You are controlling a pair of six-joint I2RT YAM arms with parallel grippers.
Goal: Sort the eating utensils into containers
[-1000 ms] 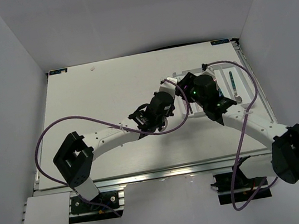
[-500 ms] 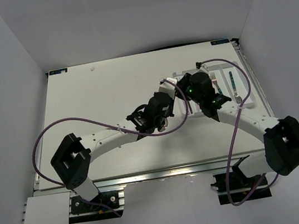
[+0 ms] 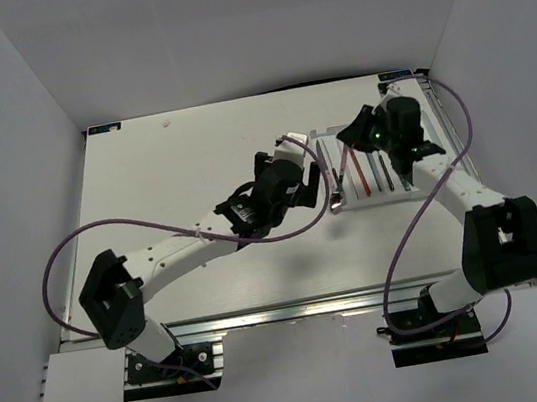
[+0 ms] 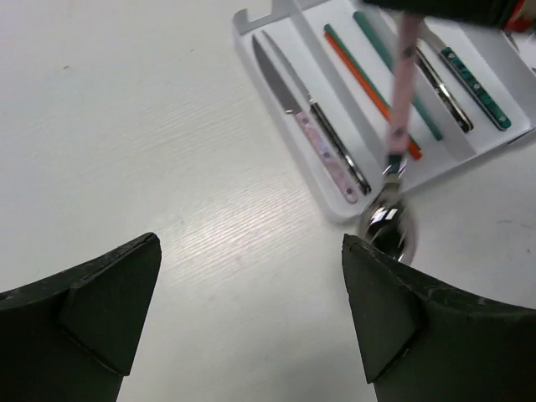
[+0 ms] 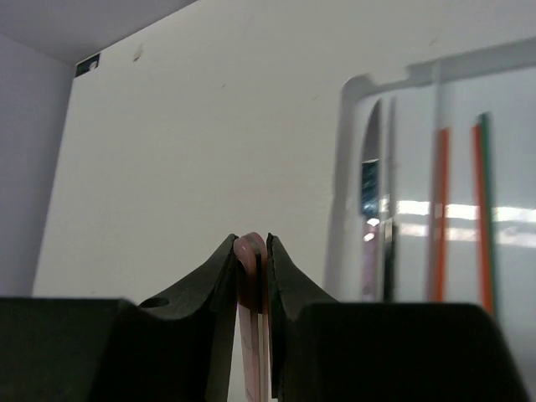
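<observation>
I need to move my right gripper over and down to the wall-side section (image 3: 432, 130), which is to its right in the top view, because knives and chopsticks fill other sections of the tray.
A pink-handled spoon (image 4: 400, 100) hangs bowl-down at the near left corner of the white tray (image 4: 272, 96). My right gripper (image 5: 251, 249) is shut on the top of its handle. In the top view that gripper (image 3: 355, 139) is over the tray (image 3: 324, 147), and the spoon (image 3: 344, 178) slants down to the tray's left corner. My left gripper (image 4: 249, 251) stands wide open over bare table just left of the spoon bowl, holding nothing. Two knives (image 4: 322, 155), orange chopsticks (image 4: 368, 84) and teal-handled utensils (image 4: 473, 84) lie in the tray's compartments.
The tray sits at the back right of the white table (image 3: 193, 172), close to the right wall. Purple cables loop from both arms. The left arm (image 3: 204, 241) reaches diagonally across the table's middle.
My left gripper has opened and drawn back left from the spoon. My right gripper has closed on the pink handle and carried the spoon back and right, over the tray.
</observation>
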